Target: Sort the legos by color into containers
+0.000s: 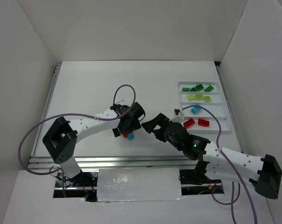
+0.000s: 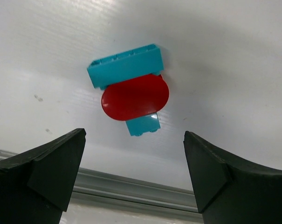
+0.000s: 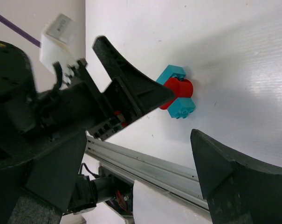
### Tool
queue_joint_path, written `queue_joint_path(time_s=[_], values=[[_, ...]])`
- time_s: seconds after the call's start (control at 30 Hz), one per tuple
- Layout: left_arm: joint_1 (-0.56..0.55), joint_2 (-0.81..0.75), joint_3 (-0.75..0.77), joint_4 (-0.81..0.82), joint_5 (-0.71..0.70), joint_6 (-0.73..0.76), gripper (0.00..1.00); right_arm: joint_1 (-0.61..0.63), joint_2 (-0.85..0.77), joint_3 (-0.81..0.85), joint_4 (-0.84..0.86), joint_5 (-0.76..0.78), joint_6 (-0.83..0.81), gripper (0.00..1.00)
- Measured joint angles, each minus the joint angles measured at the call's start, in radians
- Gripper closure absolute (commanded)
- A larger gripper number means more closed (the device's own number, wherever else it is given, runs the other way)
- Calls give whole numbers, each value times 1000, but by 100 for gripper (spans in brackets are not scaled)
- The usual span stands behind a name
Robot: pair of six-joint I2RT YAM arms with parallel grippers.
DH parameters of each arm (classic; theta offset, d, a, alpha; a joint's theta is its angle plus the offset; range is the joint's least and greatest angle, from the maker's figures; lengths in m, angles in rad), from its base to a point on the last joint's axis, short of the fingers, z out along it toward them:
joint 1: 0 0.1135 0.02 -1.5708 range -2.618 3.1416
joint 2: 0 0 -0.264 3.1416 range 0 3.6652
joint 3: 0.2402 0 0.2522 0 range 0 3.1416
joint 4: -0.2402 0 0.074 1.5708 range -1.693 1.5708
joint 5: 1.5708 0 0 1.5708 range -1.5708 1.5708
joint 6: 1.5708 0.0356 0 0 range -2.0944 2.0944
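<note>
The left gripper moves down and closes on the small cyan lego nearest its fingers next.
A small cluster of a red rounded lego point(image 2: 135, 97) over cyan legos point(image 2: 127, 65) lies on the white table near the front edge; it also shows in the top view point(image 1: 129, 136) and the right wrist view point(image 3: 178, 93). My left gripper point(image 2: 134, 163) is open and empty just above and around the cluster point(image 1: 127, 129). My right gripper point(image 1: 153, 126) is open and empty a little to the cluster's right, its jaws wide apart point(image 3: 138, 140). The white tray point(image 1: 224, 108) at the right holds dark green point(image 1: 196, 87), yellow-green point(image 1: 199, 97), cyan point(image 1: 195, 110) and red point(image 1: 203, 122) legos in separate compartments.
An aluminium rail point(image 1: 131, 161) runs along the table's front edge, close in front of the cluster in both wrist views point(image 2: 131, 186). White walls enclose the table on three sides. A purple cable point(image 1: 124, 91) loops above the left arm.
</note>
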Motion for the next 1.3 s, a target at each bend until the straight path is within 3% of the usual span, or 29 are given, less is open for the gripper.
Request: queue_joint_path(time_s=[0.33,0.8,1.1,1.2,1.27,1.3], values=[[-47,123,37,-72,23,-135,3,-2,-215,-51,-85,85,-4,0],[-63,233,87,-72,-8,-159,10,-3,-217,-62,-90,84,-22,0],[-44,237,58,-22,-27,-161,23,-3,-221,-79,-82,68,-40,0],[-42,233,47,3,-26,-163,38,-3,-217,-79,-77,64,-44,0],[-42,231,41,25,-25,-166,53,-3,-213,-79,-74,62,-45,0],[-42,229,36,38,-23,-165,65,-3,-211,-79,-74,61,-45,0]])
